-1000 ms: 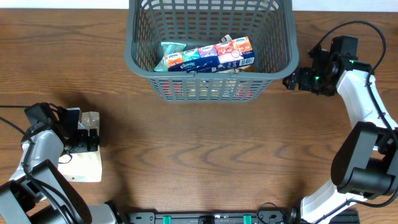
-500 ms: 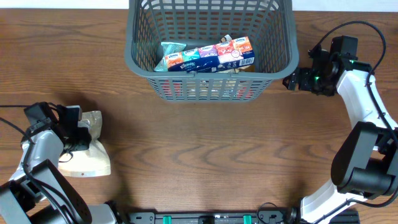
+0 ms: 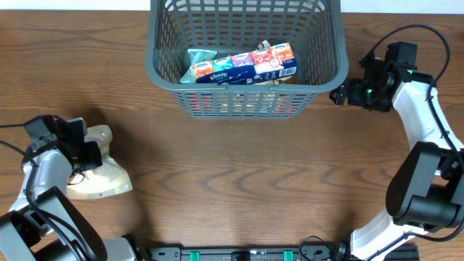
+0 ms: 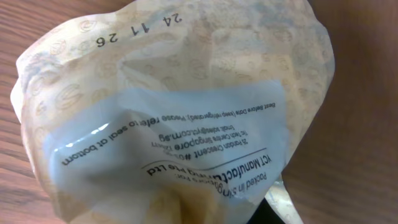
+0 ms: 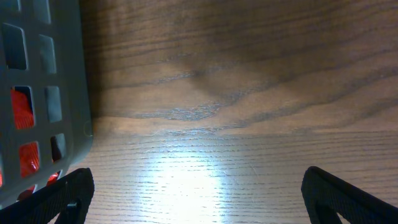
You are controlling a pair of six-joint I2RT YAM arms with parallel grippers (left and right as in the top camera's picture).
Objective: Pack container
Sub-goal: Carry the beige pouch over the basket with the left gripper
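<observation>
The left gripper lifts outward next, lowers the packet (image 3: 101,183) into the space beyond the tissue packs and releases, since that space lies to its right in the overhead view.
The container (image 3: 154,69), a dark grey lattice basket, stands at the top centre of the overhead view. A row of colourful tissue packs (image 3: 243,64) lies inside it. At the left, a cream snack packet (image 3: 101,183) sits crumpled and tilted on the table. My left gripper (image 3: 88,152) is shut on its middle. In the left wrist view the packet (image 4: 186,106) fills the frame and hides the fingers. My right gripper (image 3: 339,94) hangs open just right of the container. The right wrist view shows its fingers (image 5: 68,194) wide apart over bare wood, next to the container wall (image 5: 37,93).
Red packaging (image 3: 217,105) shows through the container's front lattice. Brown wooden tabletop (image 3: 239,181) stretches between the two arms. A black rail (image 3: 239,254) runs along the front edge.
My left gripper has closed on the cream packet, which has crumpled and tipped up, its lower end sliding right. The right arm has not moved.
</observation>
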